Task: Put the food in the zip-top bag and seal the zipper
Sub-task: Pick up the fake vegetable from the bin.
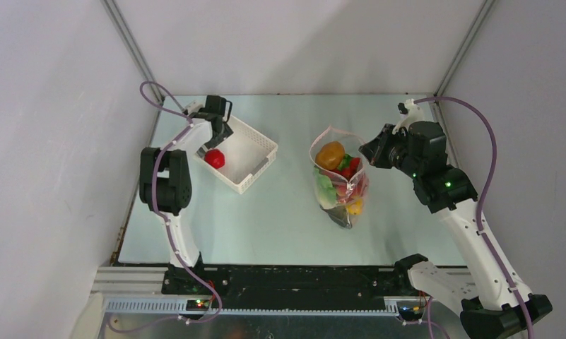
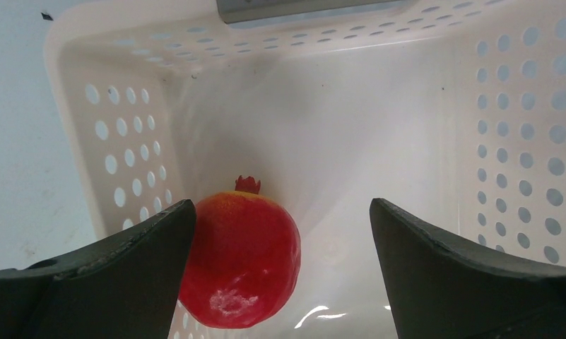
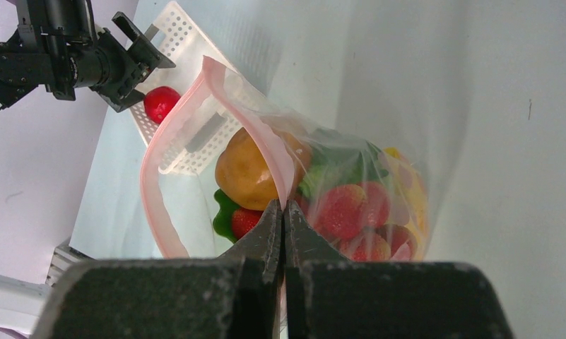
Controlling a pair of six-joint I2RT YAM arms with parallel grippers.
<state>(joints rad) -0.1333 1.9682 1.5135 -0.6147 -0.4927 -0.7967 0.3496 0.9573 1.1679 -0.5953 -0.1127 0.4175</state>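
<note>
My left gripper will next go down and back over the round middle of the pomegranate, because the pomegranate is by one finger instead of centred.
The zip-top bag lies mid-table with its mouth open, ringed by the pink zipper. Inside it are an orange fruit, green pieces, red strawberries and a yellow piece. My right gripper is shut on the bag's pink rim and holds the mouth up; it also shows in the top view. One red pomegranate lies in the white basket. My left gripper is open over it; the left finger is close against the fruit.
The white basket's perforated walls surround my left gripper on three sides. The basket stands at the table's back left, next to the grey wall. The bag lies a short way to its right.
</note>
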